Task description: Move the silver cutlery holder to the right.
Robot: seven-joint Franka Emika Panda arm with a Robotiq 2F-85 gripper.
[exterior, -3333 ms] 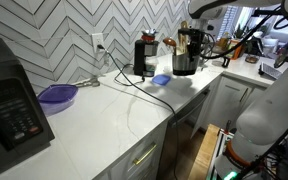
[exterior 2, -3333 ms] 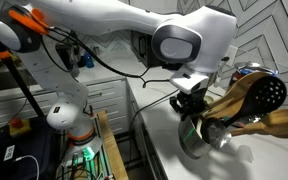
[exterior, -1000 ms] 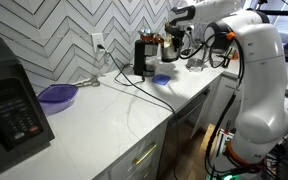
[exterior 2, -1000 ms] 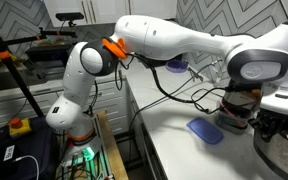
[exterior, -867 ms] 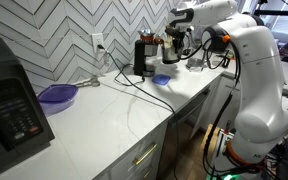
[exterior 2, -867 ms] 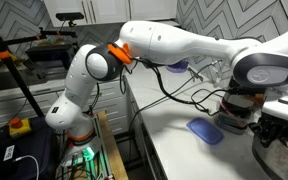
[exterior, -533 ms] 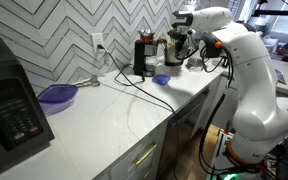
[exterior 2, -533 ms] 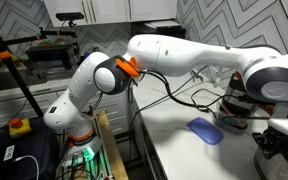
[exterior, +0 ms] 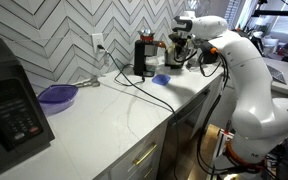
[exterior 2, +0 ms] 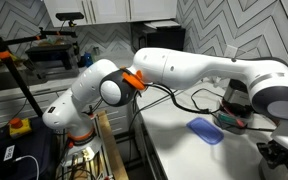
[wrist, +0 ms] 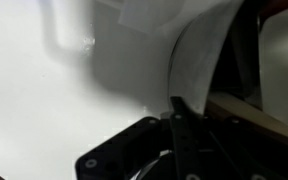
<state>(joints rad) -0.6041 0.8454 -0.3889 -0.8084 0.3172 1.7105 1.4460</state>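
My gripper should next move the holder [exterior: 182, 55] outward along the counter, away from the black appliance [exterior: 144, 56], and then open.
The silver cutlery holder [exterior: 182, 55] stands far along the white counter, just beyond a tall black appliance [exterior: 144, 56], with brown wooden utensils sticking out of its top. My gripper [exterior: 185, 42] is down on the holder's top and looks shut on its rim. In the wrist view a dark finger [wrist: 184, 130] lies against the shiny silver wall [wrist: 199, 60], with a wooden handle [wrist: 246, 110] beside it. In an exterior view the gripper [exterior 2: 282, 158] sits at the lower right edge, and the holder is almost hidden there.
A blue flat item [exterior: 161, 78] [exterior 2: 206, 130] lies near the black appliance, whose cord trails over the counter. A purple bowl [exterior: 57, 95] and a black microwave [exterior: 9, 100] are on the near part. The counter's front edge [exterior: 154, 120] runs along the robot's side.
The arm has swung along the counter, carrying the gripper and holder slightly to the right in one view and toward the lower right corner in the other.
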